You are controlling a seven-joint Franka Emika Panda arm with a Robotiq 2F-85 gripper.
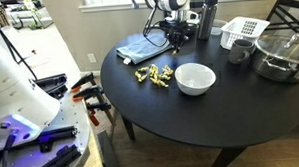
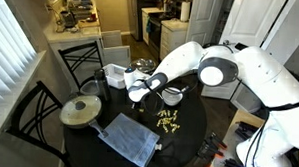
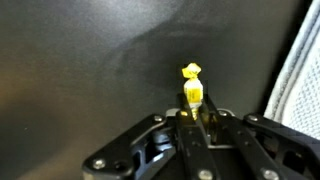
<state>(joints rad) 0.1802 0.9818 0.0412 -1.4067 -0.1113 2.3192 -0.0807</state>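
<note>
The small yellow piece still hangs over bare table. My gripper should next move up, then across and down over the white bowl's open top [image 1: 196, 75] to let the piece go.
In the wrist view my gripper [image 3: 194, 112] is shut on a small yellow piece [image 3: 193, 88], which sticks out past the fingertips above the black table [image 3: 90, 70]. In an exterior view the gripper [image 1: 174, 40] hangs over the far side of the round table [image 1: 191, 122], beside a blue cloth [image 1: 143, 46]. A heap of several more yellow pieces [image 1: 154, 75] lies nearer the middle, next to a white bowl [image 1: 194, 79]. From the opposite side, the gripper [image 2: 137, 91] is seen behind the yellow heap [image 2: 168, 119] and the cloth [image 2: 127, 141].
A black bottle [image 1: 204, 20], a white basket [image 1: 243, 30], a dark cup [image 1: 237, 52] and a glass pot [image 1: 282, 54] stand at the table's far right. A lidded pot [image 2: 80, 111] sits near chairs. The cloth's edge [image 3: 300, 80] shows at the wrist view's right.
</note>
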